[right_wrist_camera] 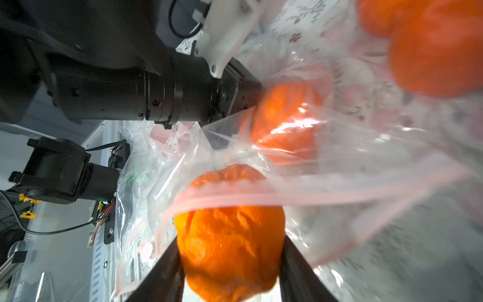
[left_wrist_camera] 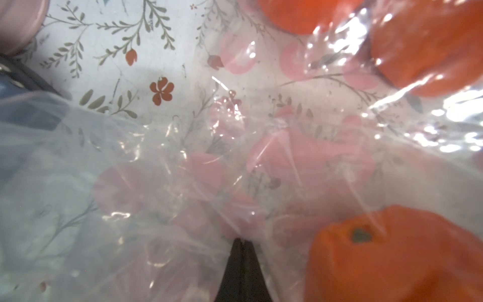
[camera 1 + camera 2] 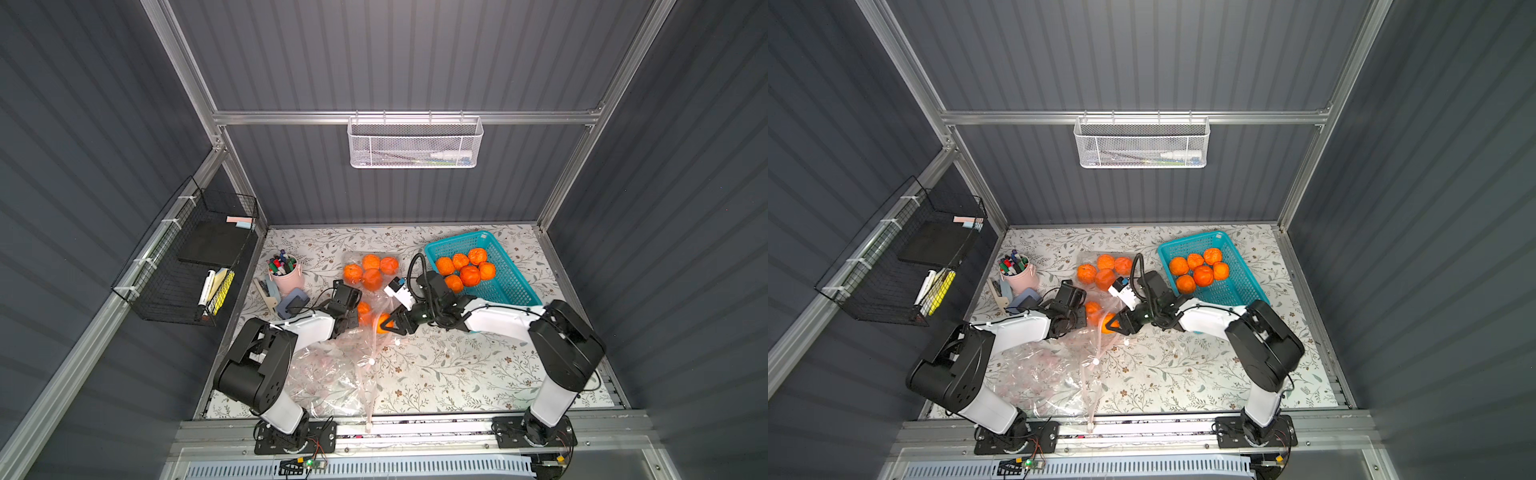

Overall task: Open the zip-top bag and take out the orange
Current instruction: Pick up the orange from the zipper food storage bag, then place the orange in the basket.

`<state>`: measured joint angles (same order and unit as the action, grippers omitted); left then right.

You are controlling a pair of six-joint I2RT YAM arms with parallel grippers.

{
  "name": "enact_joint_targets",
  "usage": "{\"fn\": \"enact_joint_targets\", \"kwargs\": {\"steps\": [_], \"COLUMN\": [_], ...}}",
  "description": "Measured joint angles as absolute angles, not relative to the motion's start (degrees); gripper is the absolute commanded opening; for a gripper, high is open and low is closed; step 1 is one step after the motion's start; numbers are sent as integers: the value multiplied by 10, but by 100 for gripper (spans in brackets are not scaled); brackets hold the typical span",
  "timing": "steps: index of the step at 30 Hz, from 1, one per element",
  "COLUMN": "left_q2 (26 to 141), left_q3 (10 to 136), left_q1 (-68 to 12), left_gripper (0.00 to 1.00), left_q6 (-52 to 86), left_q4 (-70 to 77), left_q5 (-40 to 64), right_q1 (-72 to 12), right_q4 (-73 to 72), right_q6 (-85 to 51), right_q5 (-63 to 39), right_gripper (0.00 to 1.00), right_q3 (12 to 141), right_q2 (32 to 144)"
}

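My right gripper is going to draw the orange out, across and down and then release it, since the teal basket's bare near part lies on its side away from the bag.
The clear zip-top bag [image 3: 376,305] with pink dots lies mid-table between both arms. My left gripper [image 2: 241,241] is shut on a pinch of the bag's film, with another orange [image 2: 392,258] inside the bag beside it. My right gripper [image 1: 230,261] is shut on an orange [image 1: 230,240] at the bag's mouth; both black fingers [image 1: 298,272] press its sides. The pink zip strip [image 1: 287,194] crosses the far part of this orange. In both top views the held orange [image 3: 382,323] [image 3: 1108,325] sits at the right gripper's [image 3: 390,324] tips, close to the left gripper [image 3: 353,318].
A teal basket [image 3: 513,286] with several oranges stands at the back right. A second bag of oranges [image 3: 370,270] lies behind the grippers. Crumpled empty bags [image 3: 332,374] cover the front left. A pink cup of markers [image 3: 284,272] and desk items stand at the left.
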<state>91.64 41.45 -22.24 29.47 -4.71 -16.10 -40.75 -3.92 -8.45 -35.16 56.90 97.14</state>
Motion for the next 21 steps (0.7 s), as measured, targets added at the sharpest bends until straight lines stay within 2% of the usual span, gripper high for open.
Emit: {"fn": "enact_joint_targets", "kwargs": {"steps": [5,12,17,21], "left_q2": [916,916,916,916], "left_q3": [415,415,415,415], "left_q1": [-222,-222,-222,-222], "left_gripper": [0,0,0,0], "left_q6": [295,295,295,295], "left_q4": [-47,-47,-47,-47], "left_q5": [-161,-161,-161,-161], "right_q1": [-342,-275,-189,-143], "right_q4": [51,159,232,254], "right_q6": [-83,-82,-104,-127], "right_q5": [-315,-171,-88,-70], "right_gripper": [29,30,33,34], "right_q3": [563,564,569,553], "right_q2": [881,756,752,767]}}
